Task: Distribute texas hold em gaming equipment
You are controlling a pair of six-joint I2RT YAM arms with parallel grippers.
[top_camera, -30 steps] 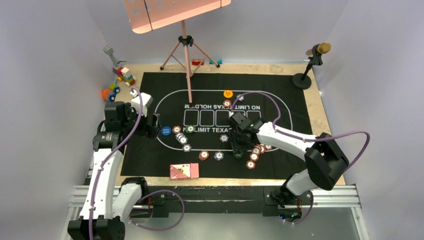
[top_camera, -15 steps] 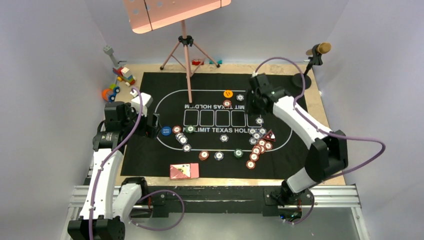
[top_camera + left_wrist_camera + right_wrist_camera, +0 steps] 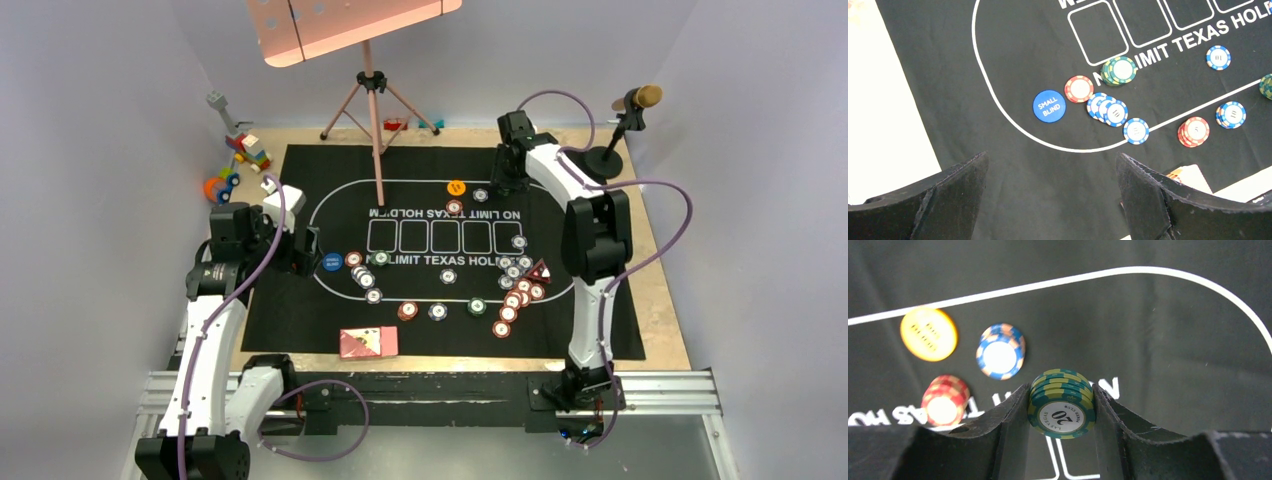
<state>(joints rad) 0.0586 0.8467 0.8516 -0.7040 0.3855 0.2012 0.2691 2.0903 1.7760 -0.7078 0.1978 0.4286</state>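
Note:
My right gripper still holds the green stack above the mat, so next it will lower the stack onto the bare felt (image 3: 502,196) (image 3: 1060,358) beside the blue-white chip and open.
My right gripper (image 3: 507,180) is at the far side of the felt mat, shut on a small stack of green poker chips (image 3: 1062,405) held above the mat. Beside it lie an orange button disc (image 3: 928,334), a blue-white chip (image 3: 1000,351) and a red chip stack (image 3: 945,401). My left gripper (image 3: 308,250) is open and empty over the mat's left end (image 3: 1052,156), near the blue small-blind disc (image 3: 1049,105). Several chips (image 3: 1115,112) lie right of that disc. More chips (image 3: 515,290) cluster at the right. The pink card box (image 3: 368,342) lies at the near edge.
A music stand pole (image 3: 376,130) rises from the far side of the black mat (image 3: 300,300). A microphone stand (image 3: 605,160) is at the far right corner. Toy blocks (image 3: 245,150) lie at the far left. White walls enclose the table.
My right arm has left the chip cluster at the near right and swung to the far side of the mat, carrying the green chips. The left arm has not moved.

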